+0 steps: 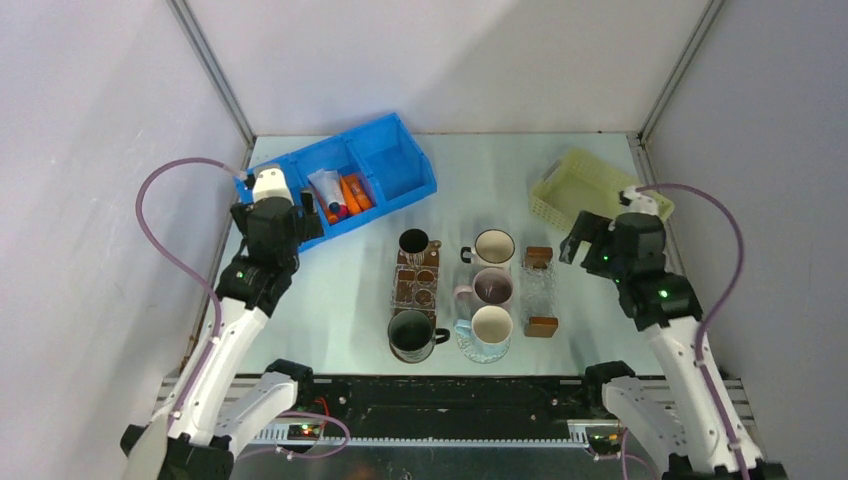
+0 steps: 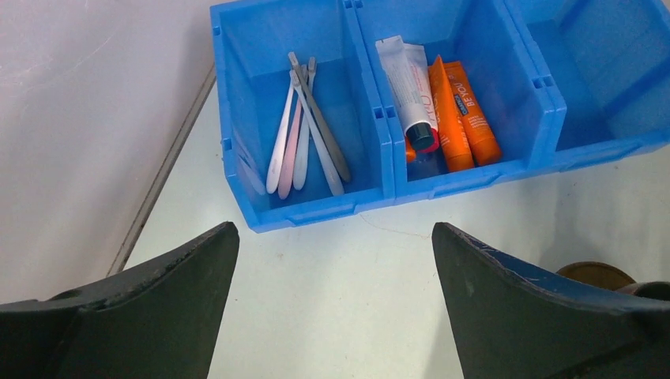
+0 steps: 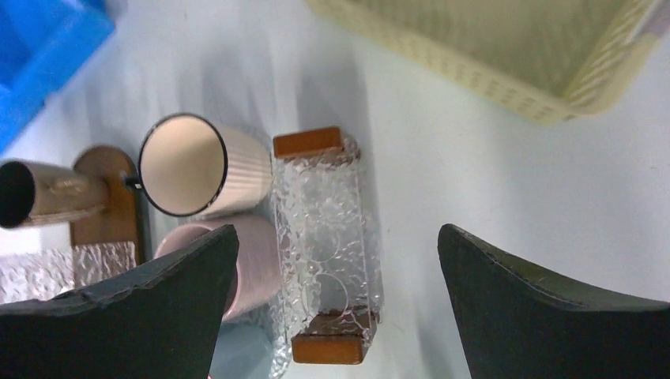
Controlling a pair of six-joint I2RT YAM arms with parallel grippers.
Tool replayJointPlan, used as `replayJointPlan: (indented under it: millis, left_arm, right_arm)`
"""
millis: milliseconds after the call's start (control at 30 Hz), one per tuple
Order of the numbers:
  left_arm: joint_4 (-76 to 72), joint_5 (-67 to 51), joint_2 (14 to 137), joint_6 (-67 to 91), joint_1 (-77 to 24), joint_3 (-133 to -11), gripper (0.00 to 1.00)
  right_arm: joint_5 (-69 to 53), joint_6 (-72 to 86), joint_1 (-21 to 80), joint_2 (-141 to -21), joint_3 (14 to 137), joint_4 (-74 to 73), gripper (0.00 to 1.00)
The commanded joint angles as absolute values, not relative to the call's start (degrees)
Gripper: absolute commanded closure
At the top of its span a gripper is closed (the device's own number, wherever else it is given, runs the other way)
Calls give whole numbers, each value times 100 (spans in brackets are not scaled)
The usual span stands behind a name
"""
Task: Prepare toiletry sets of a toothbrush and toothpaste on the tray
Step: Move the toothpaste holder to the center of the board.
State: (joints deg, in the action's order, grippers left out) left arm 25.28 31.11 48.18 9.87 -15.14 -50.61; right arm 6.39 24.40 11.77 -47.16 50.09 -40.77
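My left gripper moves outward, to the right in the top view, and down onto the tube's dark end with the cap next, since the white toothpaste tube (image 2: 407, 83) lies uppermost.
Several toothbrushes (image 2: 304, 130), grey and pale pink, lie in the left compartment of the blue bin (image 2: 316, 213). A white toothpaste tube (image 2: 407, 83) and orange toothpaste tubes (image 2: 462, 110) lie in the middle compartment; they also show from above (image 1: 342, 193). My left gripper (image 2: 333, 230) is open and empty, above the table just in front of the bin (image 1: 400, 160); from above (image 1: 288, 212) it hides the toothbrush compartment. The yellow mesh tray (image 1: 585, 185) stands at the back right (image 3: 490, 55) and holds nothing. My right gripper (image 3: 338, 230) is open and empty, above a clear brown-lidded box (image 3: 324, 237), near the tray (image 1: 590, 242).
In the table's middle stand a cream mug (image 1: 494, 247), a pink mug (image 1: 490, 287), a light blue mug (image 1: 491, 325), a black mug (image 1: 410, 333), a dark metal cup (image 1: 413, 241) and two clear brown-lidded boxes (image 1: 540, 290). The bin's right compartment (image 2: 600, 79) is empty.
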Motion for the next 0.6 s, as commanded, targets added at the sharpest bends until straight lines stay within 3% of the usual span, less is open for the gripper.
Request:
replayJointPlan:
  millis: [0,333,567]
  left_arm:
    - [2882,3096,5246,1521,-1346,-5591,0]
    - [2940,2289,6665,2491,-780,-6457,1]
    - [3142,1764,8197,2976,-807,-7739,10]
  right_arm:
    - [779,2377,740,-4050,5401,-4362,1]
    - [1917,1921,1083,-3269,5519,-4279,1]
    - [2825,1735,1371,-2730,5025,-3712,1]
